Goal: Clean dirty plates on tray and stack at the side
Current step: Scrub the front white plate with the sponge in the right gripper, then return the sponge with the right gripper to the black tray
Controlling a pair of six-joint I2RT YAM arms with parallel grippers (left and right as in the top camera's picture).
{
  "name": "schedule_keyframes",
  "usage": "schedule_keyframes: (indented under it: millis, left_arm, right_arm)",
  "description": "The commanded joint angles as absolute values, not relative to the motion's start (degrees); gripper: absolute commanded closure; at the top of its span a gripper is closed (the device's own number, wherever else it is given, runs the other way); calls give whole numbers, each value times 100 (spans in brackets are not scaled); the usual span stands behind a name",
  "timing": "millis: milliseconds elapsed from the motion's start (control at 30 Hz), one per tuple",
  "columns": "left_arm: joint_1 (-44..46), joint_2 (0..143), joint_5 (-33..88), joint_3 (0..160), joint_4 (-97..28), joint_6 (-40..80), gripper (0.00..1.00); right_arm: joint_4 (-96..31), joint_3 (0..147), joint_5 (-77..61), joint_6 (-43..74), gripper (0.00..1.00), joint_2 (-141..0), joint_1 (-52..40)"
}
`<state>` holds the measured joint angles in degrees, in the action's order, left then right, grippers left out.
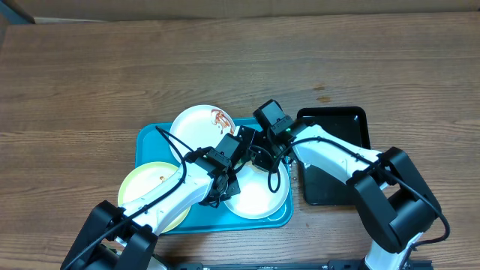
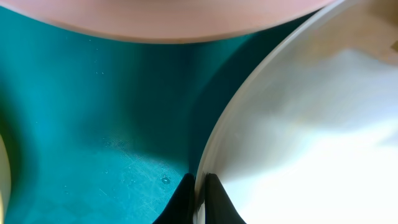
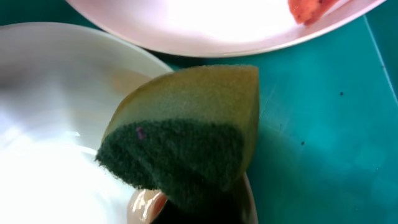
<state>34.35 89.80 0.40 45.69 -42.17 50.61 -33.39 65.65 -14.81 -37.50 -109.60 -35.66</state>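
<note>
My right gripper lifts off the plate next, goes across to the black tray [image 1: 330,181], and lowers there to release the sponge, since that tray lies empty.
On the turquoise tray [image 1: 150,139] lie three plates: a white one with red-brown sauce [image 1: 196,124] at the back, a pale yellow-green one [image 1: 146,191] at the left, and a white one [image 1: 259,196] at the front right. My left gripper [image 2: 199,190] is shut on the rim of the front white plate [image 2: 311,143], one finger on each side of its edge. My right gripper [image 3: 199,208] is shut on a yellow sponge with a dark green scouring face [image 3: 186,137], which rests over that plate's far rim [image 3: 56,93]. The sponge hides its fingertips.
A smaller black tray [image 1: 330,184] lies just right of the turquoise one, under my right arm. The sauced plate [image 3: 217,25] lies close behind the sponge. Both arms cross over the tray's middle. Bare wooden table [image 1: 90,75] surrounds the trays.
</note>
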Motion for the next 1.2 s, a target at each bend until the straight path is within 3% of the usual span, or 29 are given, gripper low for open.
schedule_keyframes:
  millis: [0,267,700,967,1167]
  left_arm:
    - [3371,9102,-185,4427,-4281,4930,96]
    - [3369,9102,-187,4427,-4278,5024,96]
    - [3371,9102,-187,4427,-4165,5059,96]
    - [3371,9102,-187,4436,-4174,5011,96]
    - [3371,9098,-187,4517,-4213,4814,96]
  right_arm:
    - [-3820,6403,-1317,-3774,96,-11327,-3583]
    - [-4622,6414,-1374,-3457,96,-11316,-3583]
    - [-5583,6486,-2971,-2847,96,-11314,-3579]
    - [-6681,7800,-4034,-2818,96,-11115,-2967]
    - [-7365,8945,-3898,-2217,96,-10980,-2193]
